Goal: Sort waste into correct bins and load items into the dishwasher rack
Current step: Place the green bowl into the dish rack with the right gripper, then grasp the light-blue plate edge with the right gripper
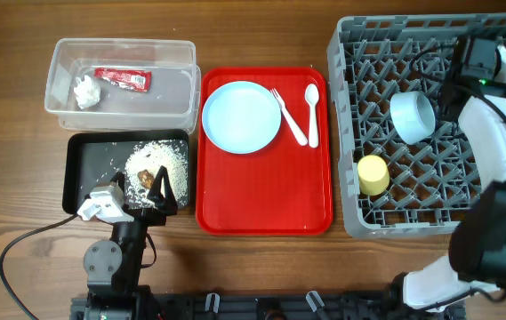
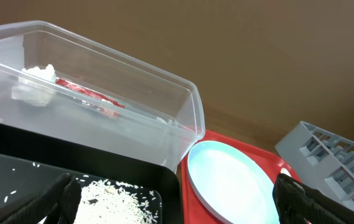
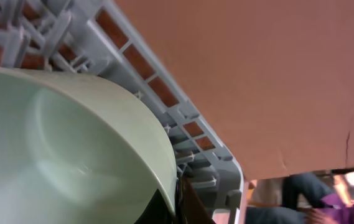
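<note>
My right gripper will next lower the mint green bowl, still above the rack's wires, among them beside the small blue bowl.
My left gripper [image 1: 139,188] is open and empty, low over the near edge of the black tray [image 1: 84,151]; its fingers also show in the left wrist view [image 2: 177,208]. The tray holds white rice [image 1: 159,158] and a brown chunk [image 1: 146,176]. The clear tub [image 1: 124,49] holds the red wrapper [image 1: 122,78] and the tissue [image 1: 86,92]. My right gripper [image 3: 175,202] is shut on the rim of the mint green bowl [image 3: 58,149], above the grey rack [image 1: 359,53]. The rack holds the small blue bowl [image 1: 413,116] and the yellow cup [image 1: 373,175].
The flat red tray [image 1: 261,191] lies between the bins and the rack. It carries the pale blue plate [image 1: 241,116], the white fork [image 1: 288,116] and the white spoon [image 1: 312,111]. My right arm [image 1: 493,151] crosses the rack's right side.
</note>
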`<state>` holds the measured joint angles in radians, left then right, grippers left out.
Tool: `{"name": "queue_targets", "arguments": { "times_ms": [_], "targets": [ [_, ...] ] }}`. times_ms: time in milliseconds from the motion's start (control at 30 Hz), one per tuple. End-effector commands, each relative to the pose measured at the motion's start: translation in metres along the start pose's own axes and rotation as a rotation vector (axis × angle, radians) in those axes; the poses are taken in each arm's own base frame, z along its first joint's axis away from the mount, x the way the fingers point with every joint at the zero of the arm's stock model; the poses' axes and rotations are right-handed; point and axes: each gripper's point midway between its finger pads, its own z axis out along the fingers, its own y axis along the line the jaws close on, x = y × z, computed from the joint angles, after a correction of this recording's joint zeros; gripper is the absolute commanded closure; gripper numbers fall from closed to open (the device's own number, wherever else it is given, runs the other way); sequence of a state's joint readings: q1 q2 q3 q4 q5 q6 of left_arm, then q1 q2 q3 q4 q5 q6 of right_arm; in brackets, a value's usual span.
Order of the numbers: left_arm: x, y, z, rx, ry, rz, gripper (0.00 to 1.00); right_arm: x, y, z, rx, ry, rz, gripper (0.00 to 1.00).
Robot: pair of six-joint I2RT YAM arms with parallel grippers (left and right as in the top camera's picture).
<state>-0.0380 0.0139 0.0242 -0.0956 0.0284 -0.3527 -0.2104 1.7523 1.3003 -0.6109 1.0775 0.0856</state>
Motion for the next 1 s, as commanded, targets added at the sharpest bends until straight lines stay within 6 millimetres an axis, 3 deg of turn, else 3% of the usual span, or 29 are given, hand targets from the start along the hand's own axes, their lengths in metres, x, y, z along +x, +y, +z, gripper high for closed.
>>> {"name": "queue_targets", "arguments": {
  "times_ms": [0,200,367,633,767,867,967],
  "targets": [
    [0.001,0.001,0.0,0.004,-0.002,0.005,0.0,0.002,-0.008,0.012,0.079,0.016,-0.056,0.96],
    [0.001,0.001,0.0,0.004,-0.002,0.005,0.0,-0.014,-0.013,0.016,0.095,-0.024,-0.059,0.96],
    [0.001,0.001,0.0,0.004,-0.002,0.005,0.0,-0.007,0.006,0.022,0.069,-0.006,-0.112,0.96],
    [0.001,0.001,0.0,0.004,-0.002,0.005,0.0,-0.01,0.042,-0.01,0.0,-0.067,-0.204,0.95],
    [0.001,0.001,0.0,0.004,-0.002,0.005,0.0,0.001,0.058,-0.015,-0.086,-0.044,-0.271,0.83],
    [0.001,0.001,0.0,0.004,-0.003,0.005,0.0,0.007,0.073,-0.025,-0.197,-0.039,-0.286,0.53],
    [0.001,0.001,0.0,0.004,-0.002,0.005,0.0,-0.005,0.075,-0.053,-0.287,-0.099,-0.241,0.53]
  ]
}}
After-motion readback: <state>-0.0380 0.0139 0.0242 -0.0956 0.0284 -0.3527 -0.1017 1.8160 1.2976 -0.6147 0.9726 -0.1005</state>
